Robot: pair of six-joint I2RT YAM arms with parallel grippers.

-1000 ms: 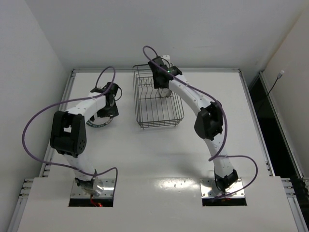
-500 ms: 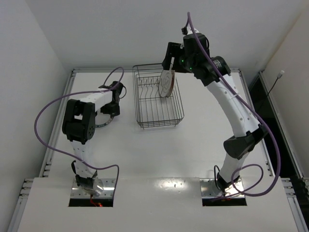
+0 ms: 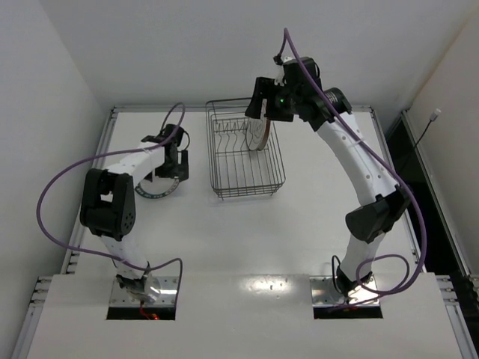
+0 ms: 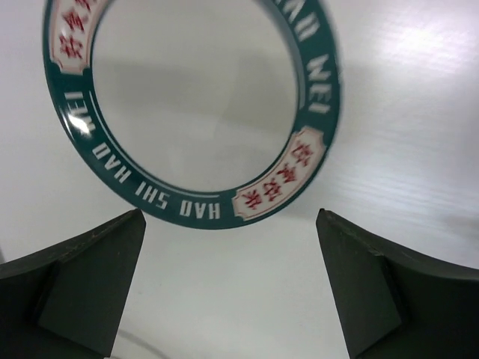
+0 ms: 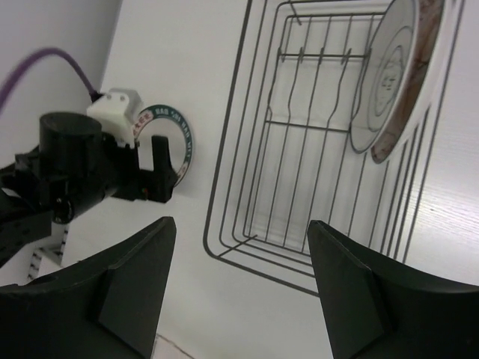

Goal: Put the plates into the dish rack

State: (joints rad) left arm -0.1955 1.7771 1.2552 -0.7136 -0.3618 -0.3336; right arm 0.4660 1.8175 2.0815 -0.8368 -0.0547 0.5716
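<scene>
My left gripper moves back and down next, tilting toward level, onto the near rim of the teal-banded plate (image 3: 153,194) (image 4: 223,212), because it lies flat on the tabletop.
The dish rack (image 3: 243,153), a dark wire basket, stands at the back middle of the table. Two plates stand on edge at its far right (image 3: 259,134). In the right wrist view they are the plate with the thin dark rim and flower mark (image 5: 385,78) and, behind it, the orange-brown plate (image 5: 410,93). My right gripper (image 3: 260,105) hangs above the rack (image 5: 299,187), open and empty (image 5: 239,299). The teal-banded plate (image 3: 153,194) lies flat on the table left of the rack. My left gripper (image 3: 176,166) is open just over its edge (image 4: 187,203), with the fingers (image 4: 232,284) apart from it.
The table's raised rail (image 3: 112,120) runs along the left and back edges. The left arm's purple cable (image 3: 67,179) loops out to the left. The left arm (image 5: 90,176) shows in the right wrist view beside the teal plate (image 5: 171,120).
My right arm has lifted up out of the rack, leaving a plate standing in it. My left arm has shifted a little over the teal plate.
</scene>
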